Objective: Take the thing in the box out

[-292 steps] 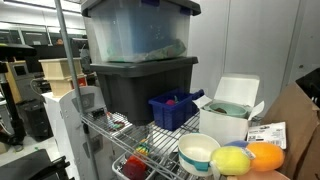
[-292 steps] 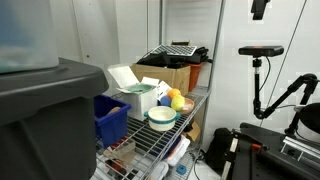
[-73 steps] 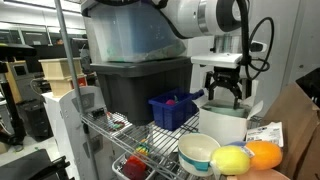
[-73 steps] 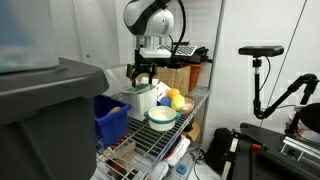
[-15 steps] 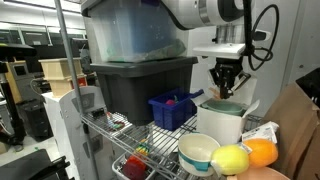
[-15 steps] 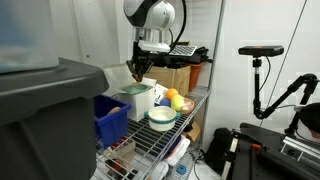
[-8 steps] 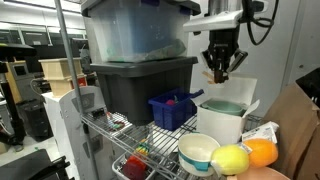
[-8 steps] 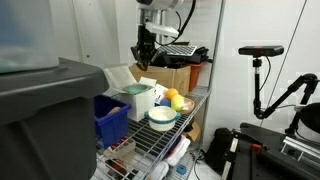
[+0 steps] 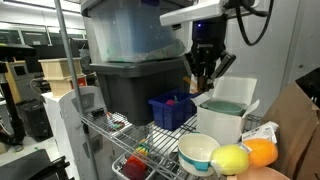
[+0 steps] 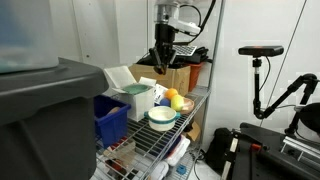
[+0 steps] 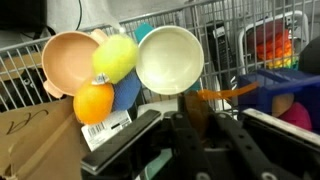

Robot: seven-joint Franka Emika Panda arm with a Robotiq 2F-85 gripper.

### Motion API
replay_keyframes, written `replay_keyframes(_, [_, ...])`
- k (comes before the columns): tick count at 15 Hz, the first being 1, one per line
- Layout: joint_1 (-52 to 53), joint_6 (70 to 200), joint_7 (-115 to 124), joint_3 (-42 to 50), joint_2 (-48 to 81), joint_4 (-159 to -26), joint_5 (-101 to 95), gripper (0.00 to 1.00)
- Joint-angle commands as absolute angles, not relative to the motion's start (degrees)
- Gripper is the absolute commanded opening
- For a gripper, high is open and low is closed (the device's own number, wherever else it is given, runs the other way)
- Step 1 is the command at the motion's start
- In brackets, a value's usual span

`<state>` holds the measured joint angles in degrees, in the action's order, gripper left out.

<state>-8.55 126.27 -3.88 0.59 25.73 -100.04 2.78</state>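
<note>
The thing is out of the box, so the robot's gripper should move down and away from the box, over the white bowl.
The white box [image 9: 225,122] stands on the wire shelf with its flap lid [image 9: 238,92] up and its pale green inside showing; it also shows in the other exterior view [image 10: 138,98]. My gripper [image 9: 205,72] hangs in the air above and beside the box [image 10: 160,66]. In the wrist view the gripper [image 11: 198,106] is shut on the thing [image 11: 196,112], a small brownish lump pinched between the dark fingers.
A blue bin [image 9: 172,110] and a big dark grey tote [image 9: 140,88] stand beside the box. A white bowl [image 11: 170,58], a peach bowl [image 11: 66,60], a yellow fruit [image 11: 115,57] and an orange one [image 11: 93,102] lie below the gripper. A cardboard box [image 10: 186,76] stands behind.
The gripper has risen out of the box and swung sideways towards the blue bin and the bowls, staying shut on the small lump.
</note>
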Motion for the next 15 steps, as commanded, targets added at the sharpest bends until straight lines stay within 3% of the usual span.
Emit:
replay_keyframes(1, [-8.0, 130.6, -5.9, 1.6, 22.1, -109.1, 2.6, 0.04])
replay_keyframes(15, [-5.0, 143.5, -2.9, 3.4, 29.8, -111.0, -1.5, 0.04])
